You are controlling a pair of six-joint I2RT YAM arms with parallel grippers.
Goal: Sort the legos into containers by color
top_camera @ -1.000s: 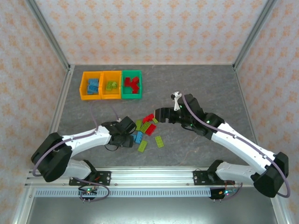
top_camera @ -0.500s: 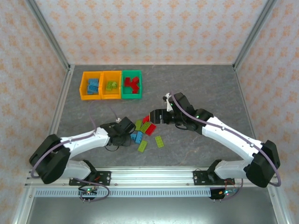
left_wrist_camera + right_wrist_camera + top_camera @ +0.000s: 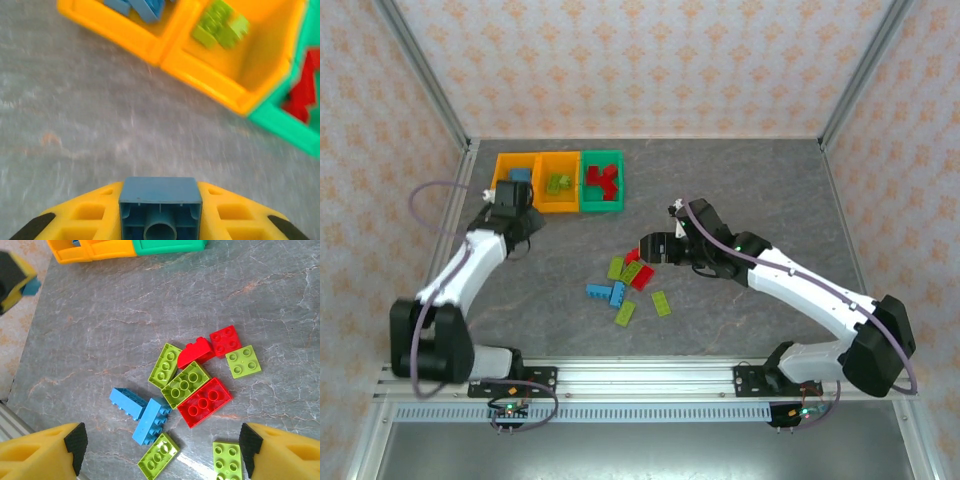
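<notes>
The orange container already holds blue legos, the matching color, so my left gripper will carry its blue lego outward over that container and release it inside.
My left gripper is shut on a blue lego held between its yellow fingers, just short of the left orange container, which holds blue legos. The middle orange container holds lime green legos. The green container holds red ones. My right gripper hovers open above the loose pile: two blue legos, three red legos and several green legos lie between and ahead of its fingers.
The loose pile sits mid-table between the arms. The three containers stand side by side at the back left. Metal frame posts and patterned walls bound the grey table. The left gripper with its blue lego shows in the right wrist view.
The left gripper shut on a blue lego at the pile and carried it back left to the containers. The right gripper slid left over the pile.
</notes>
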